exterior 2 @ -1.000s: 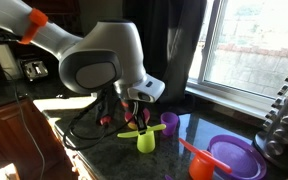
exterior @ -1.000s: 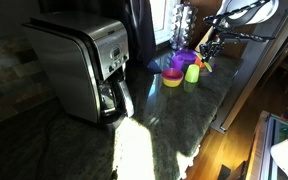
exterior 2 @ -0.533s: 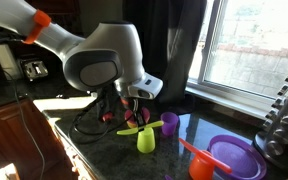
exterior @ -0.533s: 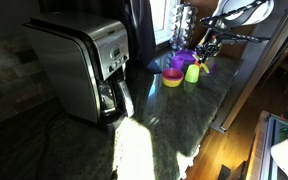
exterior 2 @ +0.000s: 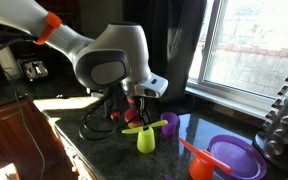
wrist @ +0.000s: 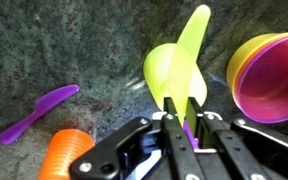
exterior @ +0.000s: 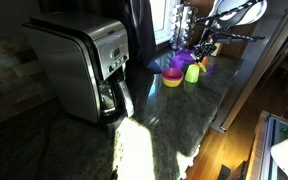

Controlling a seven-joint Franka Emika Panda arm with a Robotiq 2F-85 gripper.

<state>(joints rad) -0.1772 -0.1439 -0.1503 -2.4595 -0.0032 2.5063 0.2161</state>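
Observation:
The green cup is just below my gripper. My gripper next needs to go down a little and let go of the yellow-green knife over the green cup's upturned bottom (exterior 2: 146,133) (wrist: 183,92).
My gripper (wrist: 179,112) is shut on a yellow-green plastic knife (wrist: 184,55), which reaches away from the fingers over the dark stone counter (wrist: 74,40). In an exterior view the gripper (exterior 2: 136,113) holds the yellow-green knife (exterior 2: 149,127) level just above a green cup (exterior 2: 146,141). A small purple cup (exterior 2: 170,122) stands just beyond. In the wrist view a purple knife (wrist: 39,111) lies to the left, an orange cup (wrist: 66,156) sits at lower left, and a yellow bowl with a pink inside (wrist: 272,76) is at the right.
A coffee maker (exterior: 84,65) stands on the counter (exterior: 134,140) well away from the cups. An orange cup (exterior 2: 200,167), orange knife (exterior 2: 188,150) and purple plate (exterior 2: 236,156) sit near a window (exterior 2: 249,45). A rack (exterior 2: 284,115) is at the edge.
The arm has shifted a little toward the window with the yellow-green knife still gripped, bringing it over the green cup. Nothing on the counter has moved.

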